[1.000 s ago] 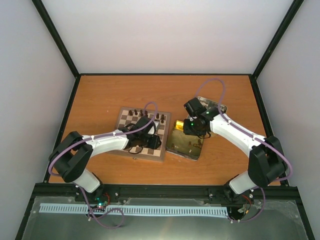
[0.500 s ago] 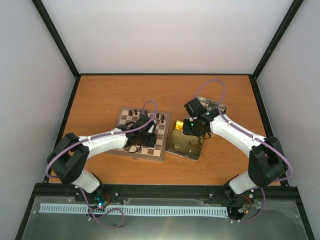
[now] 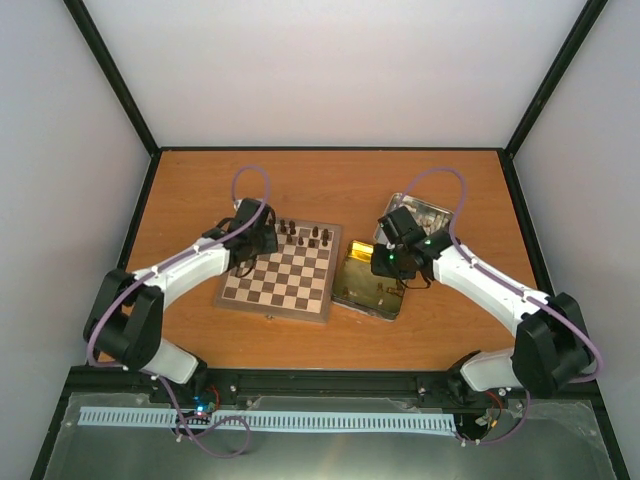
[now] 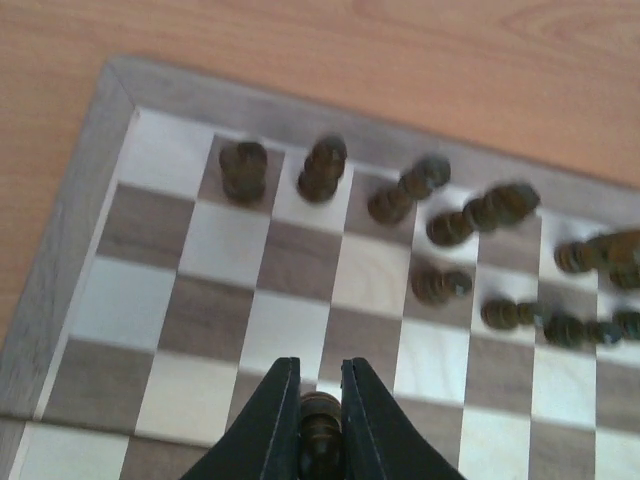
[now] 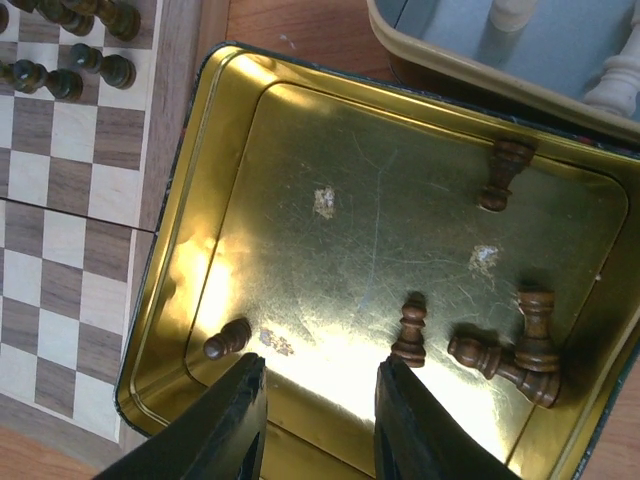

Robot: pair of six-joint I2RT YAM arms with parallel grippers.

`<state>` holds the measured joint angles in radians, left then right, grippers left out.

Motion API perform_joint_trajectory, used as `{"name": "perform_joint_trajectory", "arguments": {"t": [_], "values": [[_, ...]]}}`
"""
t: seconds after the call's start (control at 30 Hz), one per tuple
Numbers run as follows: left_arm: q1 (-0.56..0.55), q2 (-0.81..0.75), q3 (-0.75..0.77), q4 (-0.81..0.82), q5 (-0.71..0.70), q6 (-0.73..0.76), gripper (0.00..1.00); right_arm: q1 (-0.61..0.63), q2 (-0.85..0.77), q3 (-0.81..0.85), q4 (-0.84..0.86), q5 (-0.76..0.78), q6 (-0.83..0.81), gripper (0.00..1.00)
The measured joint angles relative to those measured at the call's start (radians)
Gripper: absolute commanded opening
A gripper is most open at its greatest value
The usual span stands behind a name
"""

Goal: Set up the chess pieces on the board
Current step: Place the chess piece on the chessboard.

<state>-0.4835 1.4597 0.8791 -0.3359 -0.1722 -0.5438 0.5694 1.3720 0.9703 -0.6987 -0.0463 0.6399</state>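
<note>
I should next carry the dark chess piece outward with my left gripper and lower it onto the empty light square beside the near-knight end of the pawn row.
The board (image 3: 281, 281) lies left of centre on the table, with several dark brown chess pieces (image 3: 304, 236) along its far rows; the left wrist view shows them (image 4: 322, 169) in blurred rows. My left gripper (image 3: 250, 236) is over the board's far-left part, shut on a dark chess piece (image 4: 320, 432) held above the squares. My right gripper (image 5: 318, 400) is open above the gold-lined tin (image 5: 330, 260), which holds several dark pieces, among them a pawn (image 5: 227, 338) and a larger piece (image 5: 410, 331) lying on its side.
A second tin half (image 5: 560, 60) with cream-white pieces (image 5: 615, 80) lies beyond the gold tin. The gold tin (image 3: 368, 284) touches the board's right edge. Black frame walls enclose the table.
My left gripper moved from the board's middle to its far-left corner area, carrying a dark piece. My right gripper shifted slightly toward the tin's near side.
</note>
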Motion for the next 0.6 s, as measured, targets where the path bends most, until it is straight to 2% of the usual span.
{"name": "perform_joint_trajectory", "arguments": {"t": [0.33, 0.6], "values": [[0.027, 0.209, 0.15, 0.053, 0.004, 0.021, 0.03, 0.0, -0.063, -0.052, 0.018, 0.002, 0.023, 0.31], [0.027, 0.267, 0.164, 0.063, 0.02, 0.031, 0.04, 0.0, -0.07, -0.067, 0.023, 0.001, 0.031, 0.32]]}}
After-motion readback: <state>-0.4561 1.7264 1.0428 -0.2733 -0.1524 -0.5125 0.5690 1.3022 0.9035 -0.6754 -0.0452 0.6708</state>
